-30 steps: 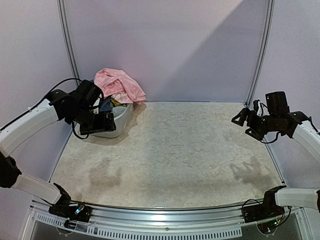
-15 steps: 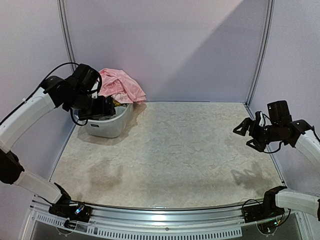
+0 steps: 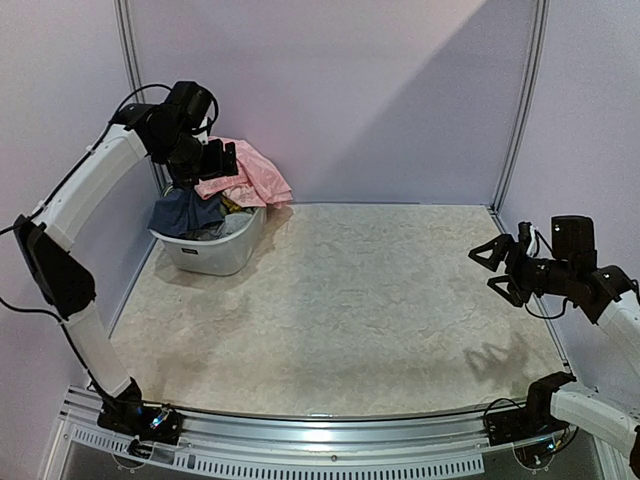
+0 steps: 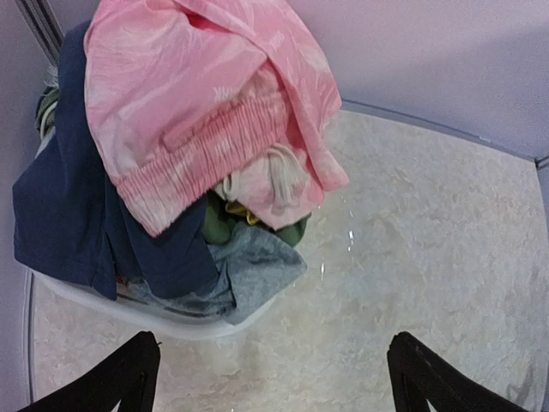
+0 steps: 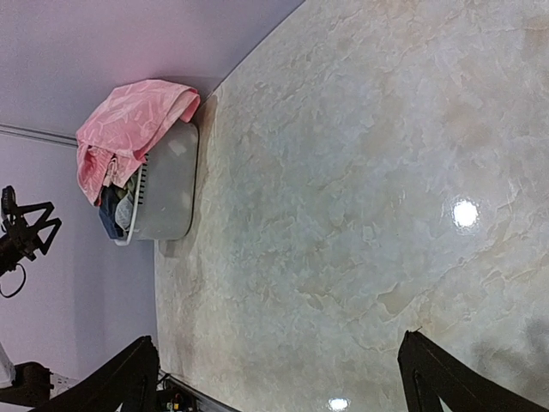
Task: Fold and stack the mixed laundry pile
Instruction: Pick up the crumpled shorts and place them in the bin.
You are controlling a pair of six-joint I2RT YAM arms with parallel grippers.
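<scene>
The pink piece point(image 3: 252, 176) is on top and its gathered waistband is uncovered, so I should lower my left gripper onto the waistband's end over the navy piece and close it.
The laundry pile sits heaped in a white tub point(image 3: 222, 257) at the table's back left. A pale pink patterned piece point(image 3: 252, 176) lies on top, and a navy piece point(image 3: 180, 212) hangs over the tub's left rim. In the left wrist view the pink piece point(image 4: 197, 94) covers the navy piece point(image 4: 69, 215), with grey cloth point(image 4: 257, 275) and a bit of yellow point(image 4: 249, 216) beneath. My left gripper point(image 3: 226, 160) hangs above the pile, open and empty point(image 4: 270, 378). My right gripper point(image 3: 500, 266) is open and empty above the table's right side point(image 5: 279, 378).
The tub stands in the corner against the back wall and a metal post point(image 3: 135, 90). The right wrist view shows the tub point(image 5: 167, 197) from the side, the pink piece point(image 5: 129, 124) draped over it, and the marbled tabletop point(image 5: 360, 215).
My left arm has risen from beside the tub's front to above the pile, uncovering the navy piece. My right gripper has drifted slightly toward the front. Both stay open.
</scene>
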